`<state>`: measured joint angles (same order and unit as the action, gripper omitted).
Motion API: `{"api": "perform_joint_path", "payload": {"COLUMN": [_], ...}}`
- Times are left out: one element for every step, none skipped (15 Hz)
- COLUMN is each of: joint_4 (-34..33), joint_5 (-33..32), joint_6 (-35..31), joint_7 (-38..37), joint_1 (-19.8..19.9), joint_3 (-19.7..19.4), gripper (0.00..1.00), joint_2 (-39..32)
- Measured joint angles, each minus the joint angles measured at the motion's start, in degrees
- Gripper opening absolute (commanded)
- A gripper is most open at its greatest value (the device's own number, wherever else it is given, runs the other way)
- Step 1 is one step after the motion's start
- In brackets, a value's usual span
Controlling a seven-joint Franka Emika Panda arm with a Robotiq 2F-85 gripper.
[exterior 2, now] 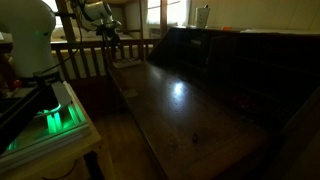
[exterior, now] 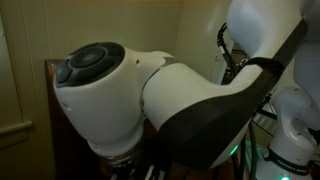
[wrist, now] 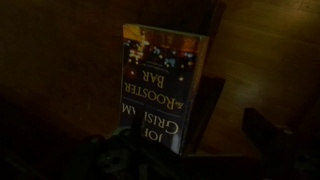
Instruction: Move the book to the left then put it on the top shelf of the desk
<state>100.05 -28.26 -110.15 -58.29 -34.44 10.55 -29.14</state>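
Note:
Next, my open gripper comes down onto the near end of the book, since it lies below on the wood with its spine edge between the parted fingers.
In the wrist view the book (wrist: 160,85) has a dark cover with small coloured lights and yellow title letters, which read upside down. It lies on the dark-brown wood of the desk (exterior 2: 190,110). My gripper (wrist: 198,140) is over the book's near end, and its right finger stands clear of the book's edge, so it is open. In an exterior view the gripper (exterior 2: 110,40) hangs over the far end of the writing surface, with a flat item (exterior 2: 128,63) under it. The top shelf (exterior 2: 250,34) runs along the desk's high back.
My own arm (exterior: 170,95) fills an exterior view, with only a desk corner (exterior: 50,70) visible. A white object (exterior 2: 203,15) stands on the top shelf. Wooden railings (exterior 2: 85,60) stand behind the desk. The robot base with a green light (exterior 2: 50,120) is beside it.

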Motion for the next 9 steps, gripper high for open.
{"api": "perform_joint_path", "payload": {"joint_4": [-1.2, -2.5, -3.8, -5.1, -6.4, -7.7, -9.0, -10.3, -11.5], "joint_5": [-0.8, -1.5, -2.1, -2.9, -3.5, -4.0, -4.4, -4.8, -5.0], "joint_6": [0.0, 0.0, 0.1, 0.4, 0.9, 1.5, 2.3, 3.1, 3.8], "joint_7": [-0.8, -1.3, -1.7, -2.2, -2.6, -3.0, -3.3, -3.6, -3.8], "joint_1": [-0.5, -1.1, -1.7, -2.3, -3.1, -3.7, -4.4, -5.0, -5.5], "joint_3": [-0.6, -1.4, -2.1, -2.9, -3.7, -4.5, -5.3, -6.0, -6.7], "gripper": [1.0, 1.0, 1.0, 1.0, 1.0, 1.0, 1.0, 1.0, 1.0], "joint_2": [-1.3, -2.6, -4.0, -5.4, -6.9, -8.3, -9.8, -11.3, -12.6]}}
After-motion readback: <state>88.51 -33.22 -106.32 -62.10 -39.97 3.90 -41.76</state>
